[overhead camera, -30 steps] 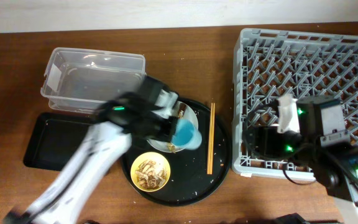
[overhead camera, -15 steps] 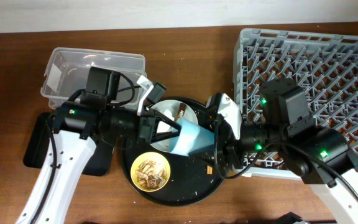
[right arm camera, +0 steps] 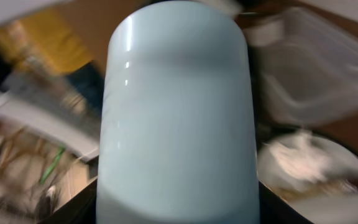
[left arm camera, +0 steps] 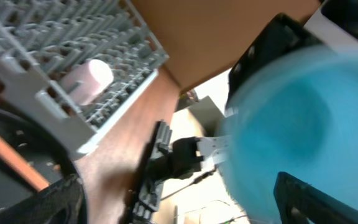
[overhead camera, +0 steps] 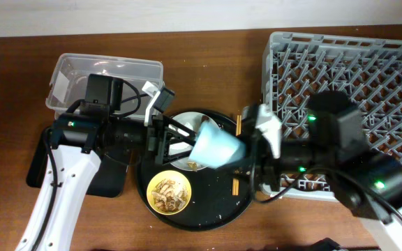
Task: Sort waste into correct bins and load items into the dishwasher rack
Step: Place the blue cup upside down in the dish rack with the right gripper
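Observation:
My left gripper, still empty, tips downward next and lowers back onto the yellow bowl's rim facing the chopsticks, since the yellow bowl (overhead camera: 169,192) sits below and back from it.
The blue cup (overhead camera: 217,146) hangs tilted over the round black tray, and it fills the right wrist view (right arm camera: 179,112). My right gripper (overhead camera: 246,159) is shut on its base end, a finger against each side (right arm camera: 179,211). My left gripper (overhead camera: 182,138) stands open at the cup's mouth end, its fingers wide apart beside the cup (left arm camera: 303,118). Below lie the grey-green plate (overhead camera: 187,116) with a tissue (right arm camera: 303,155) and a wrapper (overhead camera: 204,124), the yellow bowl (overhead camera: 169,192) of food scraps, and the chopsticks (overhead camera: 238,125). The pink cup (left arm camera: 92,78) sits in the dishwasher rack (overhead camera: 354,70).
The clear tub (overhead camera: 103,84) stands at the back left, with the shallow black tray (overhead camera: 58,157) in front of it under my left arm. The round black tray (overhead camera: 208,209) holds the plate, bowl and chopsticks beside the rack's left wall.
My left gripper has let go of the blue cup and opened wide. My right gripper has come in from the rack and closed on the cup, which has shifted slightly right.

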Available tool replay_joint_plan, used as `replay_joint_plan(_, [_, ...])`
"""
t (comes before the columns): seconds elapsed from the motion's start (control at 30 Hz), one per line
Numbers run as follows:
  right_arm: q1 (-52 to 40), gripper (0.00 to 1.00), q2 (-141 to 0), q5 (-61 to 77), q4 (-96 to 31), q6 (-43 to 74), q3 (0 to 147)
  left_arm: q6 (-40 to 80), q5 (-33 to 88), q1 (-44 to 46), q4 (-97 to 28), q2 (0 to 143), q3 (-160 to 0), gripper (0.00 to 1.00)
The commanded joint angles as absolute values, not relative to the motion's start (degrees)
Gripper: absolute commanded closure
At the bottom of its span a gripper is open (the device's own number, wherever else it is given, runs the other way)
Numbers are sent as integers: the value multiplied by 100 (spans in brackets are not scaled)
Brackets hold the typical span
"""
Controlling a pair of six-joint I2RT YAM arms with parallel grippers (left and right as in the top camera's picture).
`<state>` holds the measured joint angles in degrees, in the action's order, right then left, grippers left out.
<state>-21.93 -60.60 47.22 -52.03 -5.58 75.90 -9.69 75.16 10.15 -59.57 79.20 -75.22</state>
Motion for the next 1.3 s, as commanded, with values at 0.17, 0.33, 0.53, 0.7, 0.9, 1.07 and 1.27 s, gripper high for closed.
replay_joint_plan(0.17, [1632, 55, -5909, 71, -7564, 1874, 7607, -993, 6593, 985, -6060, 7926, -7548, 1])
replay_joint_plan(0.33, [2440, 58, -7813, 390, -7669, 1826, 7607, -993, 6593, 985, -6077, 7926, -7548, 1])
replay_joint_plan(0.53, [2447, 41, -9017, 482, -7185, 1855, 7607, -993, 6591, 985, -6077, 7926, -7548, 1])
replay_joint_plan(0.7, [2445, 17, -8626, 845, -8224, 1673, 8385, -996, 6396, 985, -6296, 7926, -7548, 1])
replay_joint_plan(0.9, [2121, 18, -7627, 2438, -8444, 458, 8558, -978, 5614, 1020, -6541, 7924, -7548, 11])
replay_joint_plan(1.07, [1094, 18, -6329, 2720, -8291, 364, 8556, 556, 2187, 1822, -7220, 7926, -7402, 23])
replay_joint_plan(1.27, [714, 17, -5817, 2652, -8414, 513, 8552, 2777, 574, 3492, -6650, 7926, -5916, 35])
